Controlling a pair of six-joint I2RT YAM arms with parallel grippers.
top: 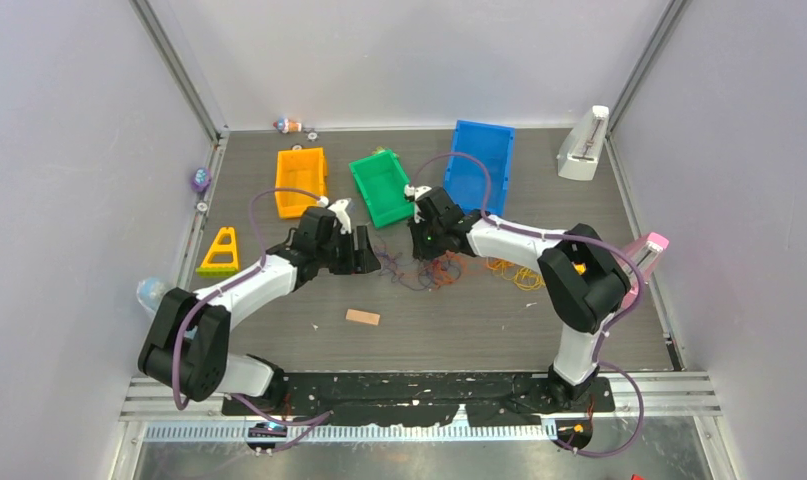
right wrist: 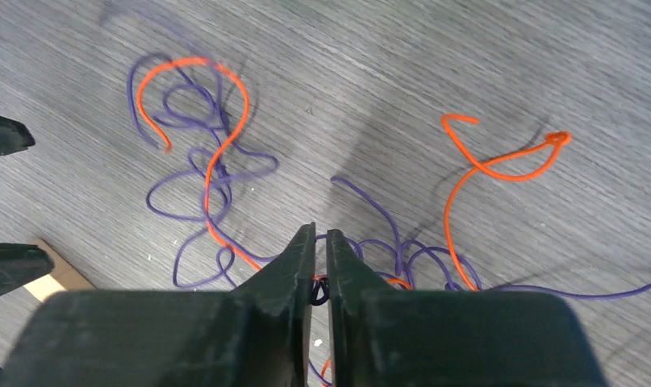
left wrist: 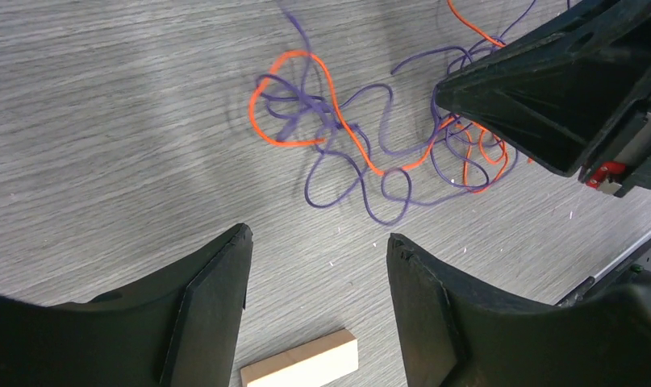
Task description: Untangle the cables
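I need to lift my right gripper clear of the tangle, then move it outward over the blue bin point(top: 485, 162) to release the purple piece of cable. The bin is empty and sits outward of my gripper.
The cables point(top: 431, 268) lie in a purple and orange-red tangle mid-table, with yellow strands point(top: 516, 273) to its right. In the right wrist view my right gripper point(right wrist: 321, 234) has its jaws almost together, with a purple strand pinched between them. Loose loops point(right wrist: 201, 185) spread to the left and an orange strand point(right wrist: 483, 169) to the right. My left gripper point(left wrist: 318, 242) stands open just short of the tangle point(left wrist: 338, 133), with bare table and a wooden block showing between its fingers. The right gripper's body point(left wrist: 548, 97) shows at that view's upper right.
A small wooden block point(top: 362, 317) lies near the left gripper point(top: 367, 262). Orange point(top: 301, 180), green point(top: 381, 186) and blue point(top: 479, 165) bins stand at the back. A yellow triangle point(top: 220, 252) is at the left and a white device point(top: 582, 145) at the back right.
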